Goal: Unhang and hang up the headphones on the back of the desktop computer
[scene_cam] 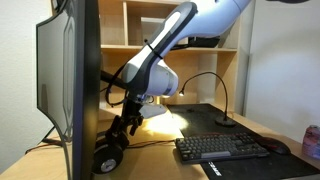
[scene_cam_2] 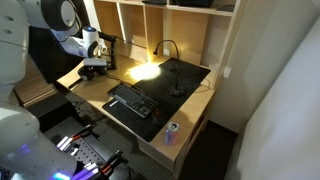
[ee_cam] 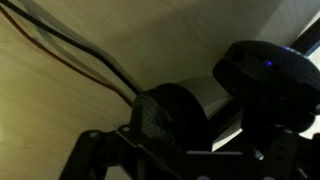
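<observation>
I should next lower my gripper toward the desktop computer [scene_cam: 75,85] and onto the silver-ringed earcup [scene_cam: 108,156], with its open fingers on both sides of the earcup. The earcup is still below my gripper's fingers.
The monitor [scene_cam: 75,85] stands at the desk's left end, seen edge-on with its dark back toward the arm. The black headphones [scene_cam: 108,152] sit low behind it near the desktop, one silver-ringed earcup facing outward. My gripper [scene_cam: 123,127] hangs just above and beside them, arm reaching down from the upper right. In the wrist view a dark perforated earcup [ee_cam: 170,115] fills the space ahead of my gripper [ee_cam: 190,162], whose jaws stand open and wide at the bottom edge. No grip on the headphones shows. In the exterior view from above, the arm's end [scene_cam_2: 97,47] is at the desk's far left corner.
A black keyboard [scene_cam: 220,148] and mouse [scene_cam: 277,147] lie on the desk. A gooseneck lamp [scene_cam: 226,100] lights the desk. A drink can [scene_cam_2: 171,131] stands near the front edge. Cables [ee_cam: 70,55] run across the wood beside a round black object [ee_cam: 265,70]. Shelving rises behind.
</observation>
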Controlling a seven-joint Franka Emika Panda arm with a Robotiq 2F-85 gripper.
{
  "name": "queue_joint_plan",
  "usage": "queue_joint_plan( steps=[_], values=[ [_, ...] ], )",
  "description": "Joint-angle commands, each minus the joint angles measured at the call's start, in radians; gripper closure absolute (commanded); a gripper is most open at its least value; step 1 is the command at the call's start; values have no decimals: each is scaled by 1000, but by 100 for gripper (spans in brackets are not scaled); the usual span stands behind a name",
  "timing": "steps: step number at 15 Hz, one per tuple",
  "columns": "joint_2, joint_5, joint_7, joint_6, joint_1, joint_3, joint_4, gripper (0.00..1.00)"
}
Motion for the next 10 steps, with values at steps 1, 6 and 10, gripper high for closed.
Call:
queue_joint_plan(
  steps=[1,6,10],
  values=[
    [100,-50,35,89,52,-37,102,0],
    [127,-138,102,162,130,-119,155,0],
    [151,-191,122,130,178,-159,187,34]
  ],
)
